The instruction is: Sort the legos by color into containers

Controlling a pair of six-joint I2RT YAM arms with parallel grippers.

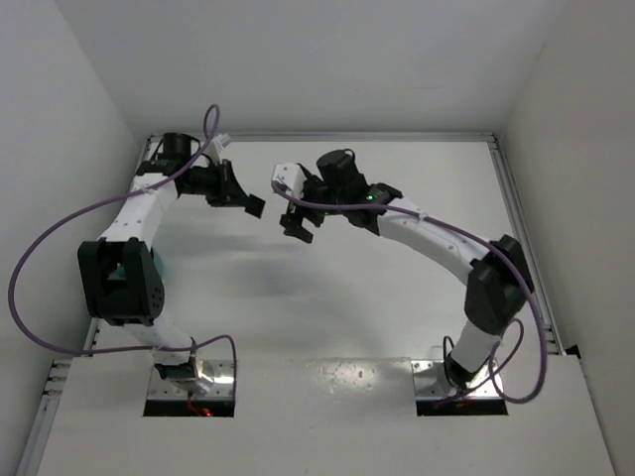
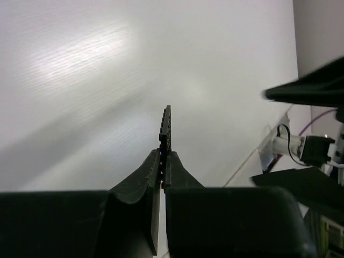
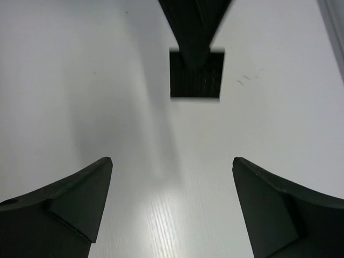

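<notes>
My left gripper holds the black plate and should next swing over the teal sliver, back and to the gripper's left in the top view, to release it.
My left gripper (image 2: 163, 153) is shut on a thin black studded plate (image 2: 165, 126), seen edge-on, with tiny pink glints along its edge between the jaws. The right wrist view shows the same plate (image 3: 196, 75) face-on as a small dark square hanging from the left fingers (image 3: 193, 27). My right gripper (image 3: 172, 159) stands wide open with nothing between its fingers, a short way from the plate. From above, the left gripper (image 1: 241, 199) and right gripper (image 1: 298, 228) face each other over the far middle of the table. No red, yellow or purple legos are in view.
A sliver of teal (image 1: 120, 266) shows behind the left arm's elbow block, and I cannot tell what it is. White walls close in the table on the left, back and right. Silver base plates (image 1: 213, 377) sit at the near edge.
</notes>
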